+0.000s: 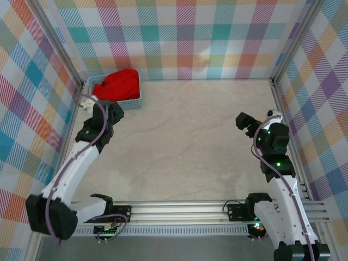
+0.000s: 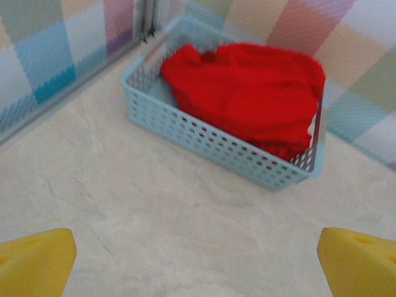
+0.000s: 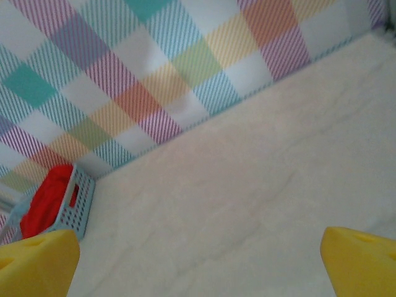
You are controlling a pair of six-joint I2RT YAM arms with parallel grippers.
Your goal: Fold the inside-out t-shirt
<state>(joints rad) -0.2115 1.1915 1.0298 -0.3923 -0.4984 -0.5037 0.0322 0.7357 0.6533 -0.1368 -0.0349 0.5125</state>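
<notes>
The bulge of the heaped red t-shirt (image 1: 120, 86) (image 2: 250, 90) stands above the basket's rim. I will move my open left gripper outward over the basket and then down onto the t-shirt.
The inside-out t-shirt (image 1: 117, 84) is a bright red bundle heaped in a light-blue plastic basket (image 1: 118, 103) at the table's far left corner. From the left wrist, the t-shirt (image 2: 247, 93) bulges above the basket (image 2: 204, 139). My left gripper (image 1: 110, 110) hovers just in front of the basket, open, with bare table between its yellow fingertips (image 2: 34, 260). My right gripper (image 1: 244, 120) is at the right side of the table, far from the shirt, open and holding nothing. Its wrist view catches the t-shirt (image 3: 46, 201) and basket (image 3: 77, 207) far off to the left.
Checked cloth walls (image 1: 185, 38) close in the table on the back, left and right, with metal posts at the corners. The pale marbled tabletop (image 1: 185, 141) stretches between the arms. A metal rail (image 1: 179, 209) runs along the near edge.
</notes>
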